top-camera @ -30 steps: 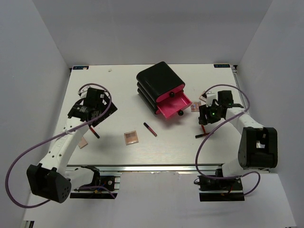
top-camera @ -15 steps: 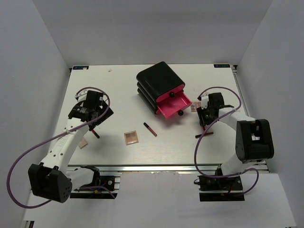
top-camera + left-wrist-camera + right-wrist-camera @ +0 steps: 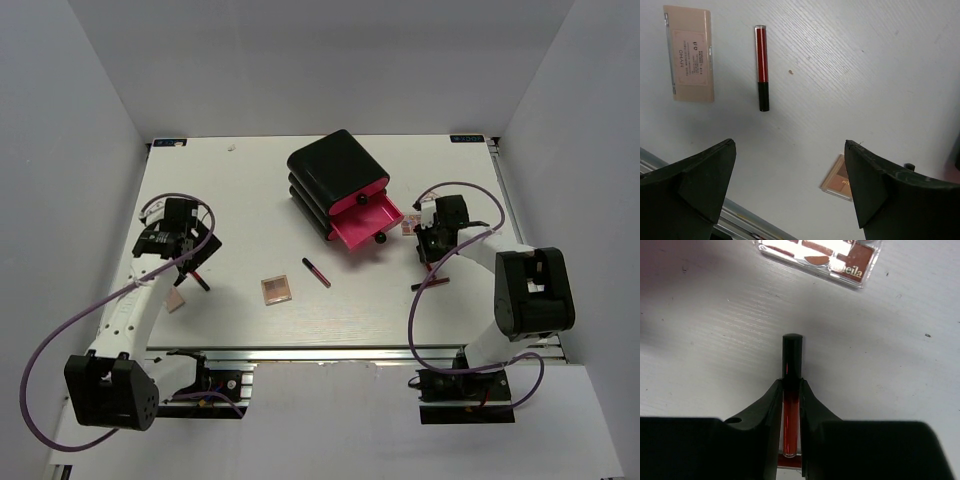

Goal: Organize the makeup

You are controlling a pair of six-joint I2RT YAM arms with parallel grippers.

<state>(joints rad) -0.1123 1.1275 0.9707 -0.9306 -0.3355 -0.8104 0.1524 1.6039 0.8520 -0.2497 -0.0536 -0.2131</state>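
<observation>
The middle pink drawer (image 3: 366, 220) is open, so I will lift and turn my right gripper, carry the black-and-red stick left in the top view and release it inside.
My right gripper (image 3: 791, 382) is shut on a thin black-and-red stick (image 3: 792, 360), low over the table; in the top view this gripper (image 3: 432, 248) is right of the open pink drawer (image 3: 366, 226). A clear palette (image 3: 822, 255) lies just ahead of it. Another stick (image 3: 430, 284) lies near it. My left gripper (image 3: 790, 192) is open and empty above the table, at the left in the top view (image 3: 183, 255). Below it lie a black-and-red stick (image 3: 760, 67), a tan flat palette (image 3: 690, 60) and a small brown palette (image 3: 839, 178). A further stick (image 3: 316, 272) lies mid-table.
The large black three-drawer box (image 3: 335, 172) stands at the back centre, its middle pink drawer pulled out. A small pinkish palette (image 3: 410, 227) lies right of the drawer. The table's near edge rail (image 3: 300, 352) runs just in front of the items.
My left gripper has moved left and toward the near edge. My right arm has swung in toward the drawer, and its gripper sits by the small palette there.
</observation>
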